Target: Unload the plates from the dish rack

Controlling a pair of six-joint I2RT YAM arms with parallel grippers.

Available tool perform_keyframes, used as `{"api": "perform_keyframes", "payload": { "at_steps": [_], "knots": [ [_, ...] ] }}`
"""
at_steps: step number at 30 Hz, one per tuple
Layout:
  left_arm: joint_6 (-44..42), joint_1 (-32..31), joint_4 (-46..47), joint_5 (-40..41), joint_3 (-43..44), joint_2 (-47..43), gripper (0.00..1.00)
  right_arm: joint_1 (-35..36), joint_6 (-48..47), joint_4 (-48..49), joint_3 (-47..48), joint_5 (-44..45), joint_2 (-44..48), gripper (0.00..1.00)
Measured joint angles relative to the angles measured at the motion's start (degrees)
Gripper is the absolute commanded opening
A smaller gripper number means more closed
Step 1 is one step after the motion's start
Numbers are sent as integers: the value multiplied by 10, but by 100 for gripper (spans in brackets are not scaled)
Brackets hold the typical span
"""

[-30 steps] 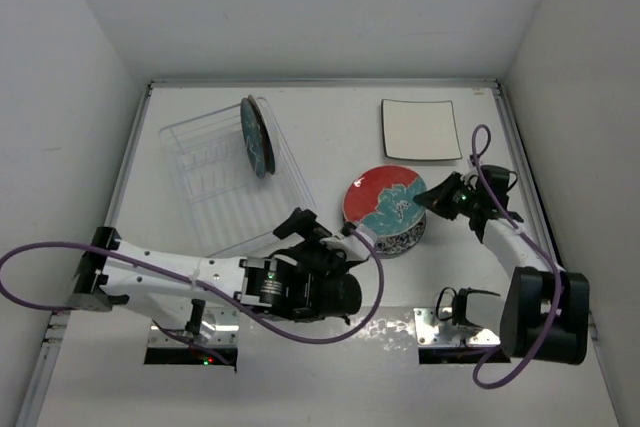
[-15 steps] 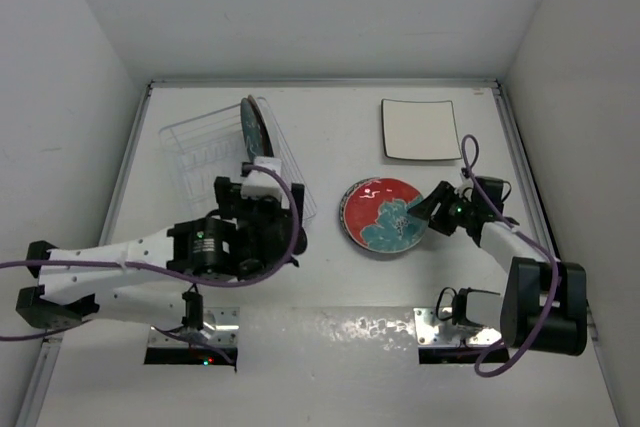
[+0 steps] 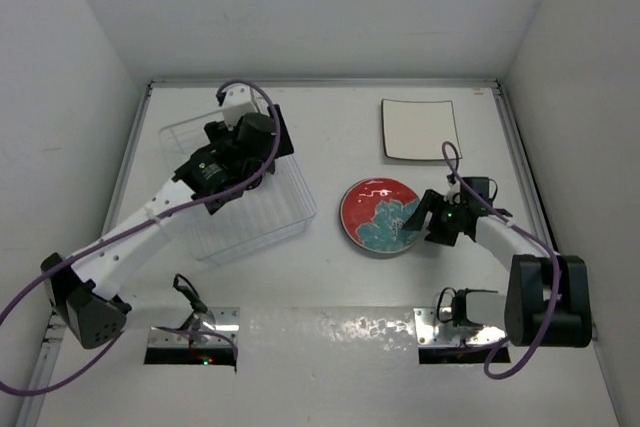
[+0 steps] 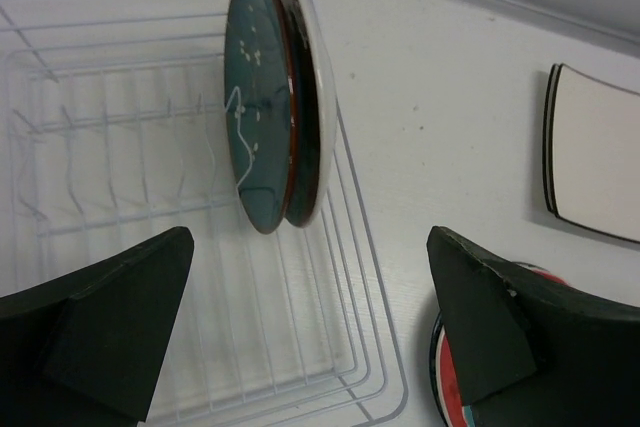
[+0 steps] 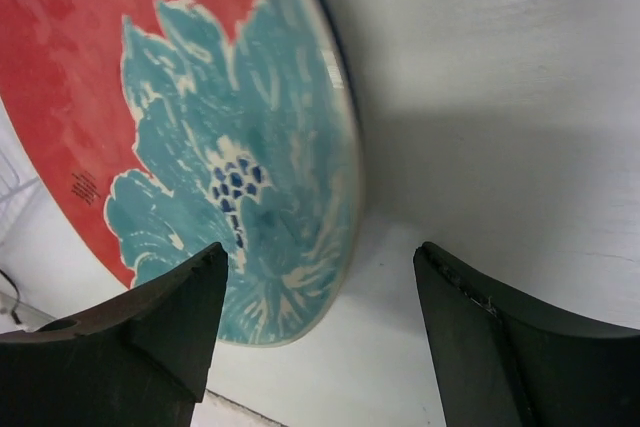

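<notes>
The teal-faced round plate stands on edge, rim up, so my left gripper will go outward and down, fingers straddling that plate's upper rim [image 4: 292, 119], and close.
Two round plates [image 4: 275, 97] stand on edge close together at the far end of the clear dish rack [image 4: 110, 177]; the arm hides them in the top view. My left gripper [image 4: 310, 247] hovers open over the rack [image 3: 250, 222], short of these plates. A red plate with a teal flower [image 3: 380, 217] lies flat on the table. My right gripper [image 5: 320, 257] is open at its right edge [image 3: 425, 219], with the rim of the red plate [image 5: 200, 97] between the fingers and untouched. The square cream plate [image 3: 420, 129] lies at the back right.
White walls close the table on the left, back and right. The left arm [image 3: 150, 222] stretches diagonally across the rack from the near left. In the left wrist view the cream plate [image 4: 595, 157] and a sliver of the red plate [image 4: 445, 377] show to the right of the rack.
My right gripper opened and let go of the red plate, which now lies flat. The left arm swung from the table's middle up over the rack toward the standing plates.
</notes>
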State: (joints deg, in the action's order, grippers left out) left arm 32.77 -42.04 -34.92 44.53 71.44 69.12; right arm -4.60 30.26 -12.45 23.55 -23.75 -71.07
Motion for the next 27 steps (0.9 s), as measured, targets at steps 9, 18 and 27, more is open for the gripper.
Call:
{"api": "perform_keyframes", "payload": {
  "at_steps": [9, 18, 27],
  "knots": [
    [-19, 106, 38, -131, 52, 50, 100, 74, 5, -43, 89, 56, -29, 74],
    [2, 193, 55, -192, 64, 105, 91, 75, 11, -89, 89, 130, -19, 99],
    [23, 242, 82, -233, 64, 164, 61, 75, 5, -155, 111, 211, 103, 99]
  ]
}}
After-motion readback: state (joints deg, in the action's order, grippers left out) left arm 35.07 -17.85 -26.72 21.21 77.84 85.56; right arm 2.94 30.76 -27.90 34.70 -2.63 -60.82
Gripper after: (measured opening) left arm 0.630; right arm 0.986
